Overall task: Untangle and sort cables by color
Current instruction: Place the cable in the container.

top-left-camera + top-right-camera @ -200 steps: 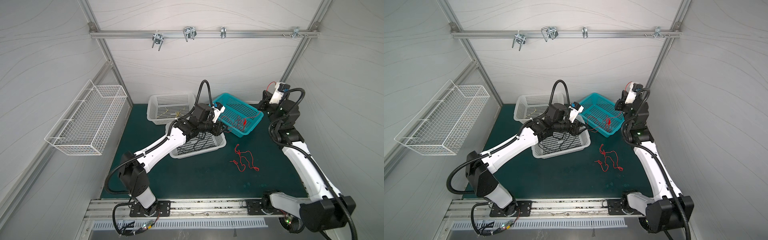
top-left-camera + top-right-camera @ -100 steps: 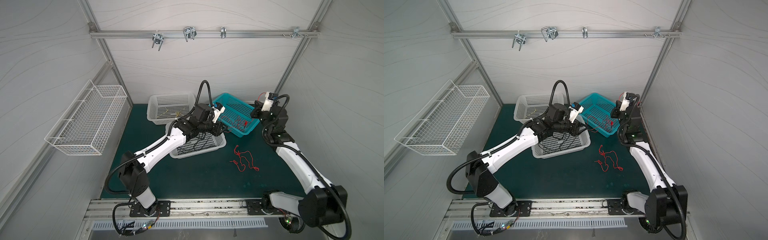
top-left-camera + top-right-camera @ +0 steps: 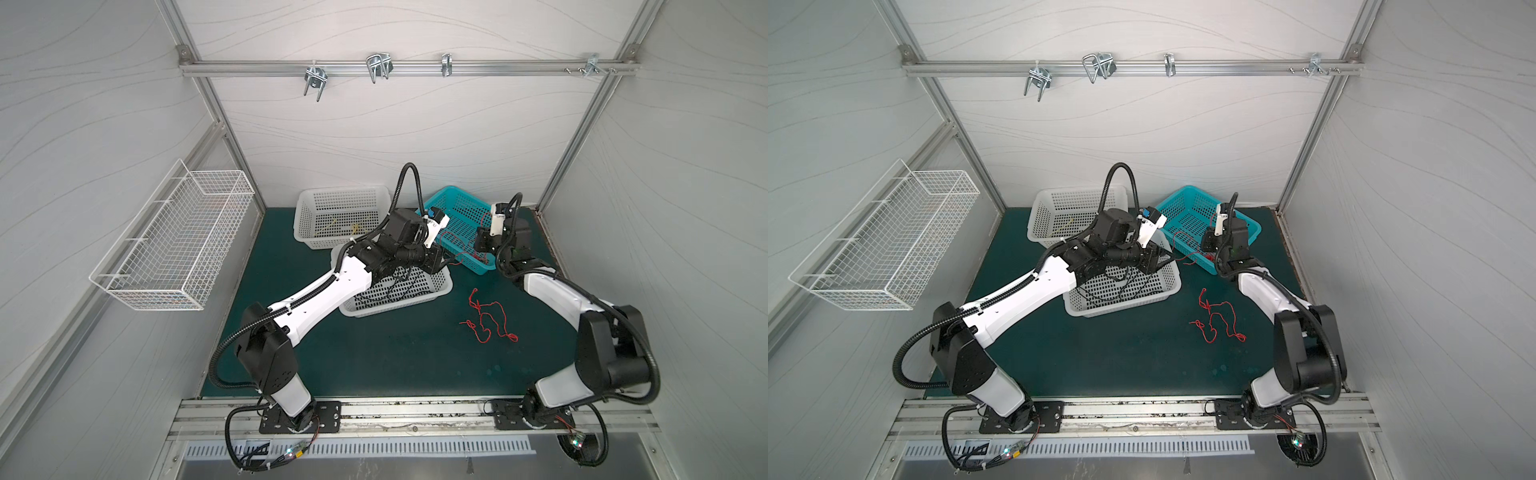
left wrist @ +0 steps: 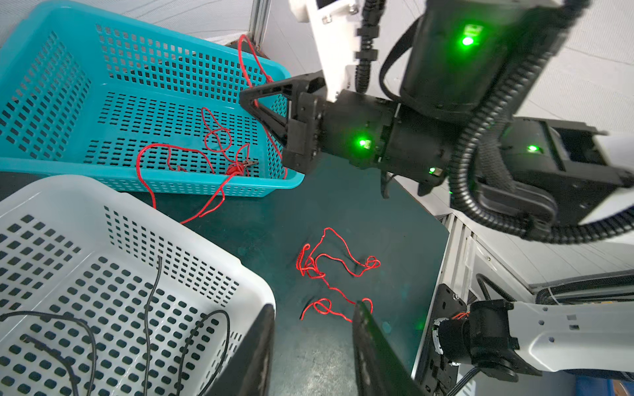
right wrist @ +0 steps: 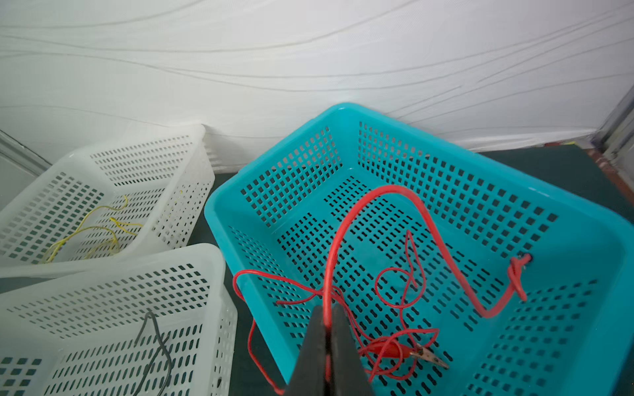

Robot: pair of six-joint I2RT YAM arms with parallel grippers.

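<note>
My right gripper is above the basket's perforated bottom and needs to go down a little toward it and release the red cable there, since the teal basket already holds red cables.
My right gripper is shut on a red cable that arcs up from its jaws over the teal basket. More red cables and a red clip lie in that basket; one strand hangs over its rim onto the mat. A loose red tangle lies on the green mat. My left gripper is open and empty, hovering at the corner of the near white basket, which holds black cables. Yellow cables lie in the far white basket.
The three baskets crowd the back of the mat and nearly touch. A white wire basket hangs on the left wall. A metal rail with hooks runs across the back wall overhead.
The right arm has swung in from the back right corner and come down over the teal basket, still shut on the red cable. The left arm has stayed put.
</note>
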